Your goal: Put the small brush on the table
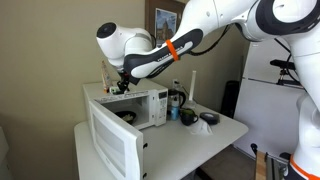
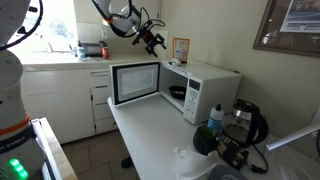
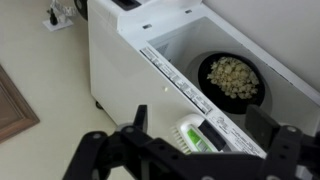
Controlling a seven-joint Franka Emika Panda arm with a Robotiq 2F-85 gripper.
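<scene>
My gripper will turn and go down outward onto the dark handle (image 3: 212, 134), because the brush lies slanted in the wrist view and is below my open fingertips.
The small brush (image 3: 198, 135), whitish with a green strip, lies on top of the white microwave (image 3: 130, 60) near its front edge. My gripper (image 3: 202, 128) is still some way off from it, open, with its fingers not yet down around the brush and not touching it. In both exterior views the gripper (image 1: 122, 88) (image 2: 155, 40) hovers over the microwave (image 1: 145, 105) (image 2: 210, 85), which stands on the white table (image 1: 228, 130) (image 2: 150, 140). I can make out the brush in both exterior views.
The microwave door (image 1: 113, 148) (image 2: 135, 82) stands open. A dark bowl of food (image 3: 235, 78) sits inside. A black kettle (image 1: 177, 98) (image 2: 247, 122), a dark mug (image 1: 208, 119) and a bottle (image 2: 215, 118) stand beside the microwave. A kitchen counter (image 2: 60, 62) lies behind.
</scene>
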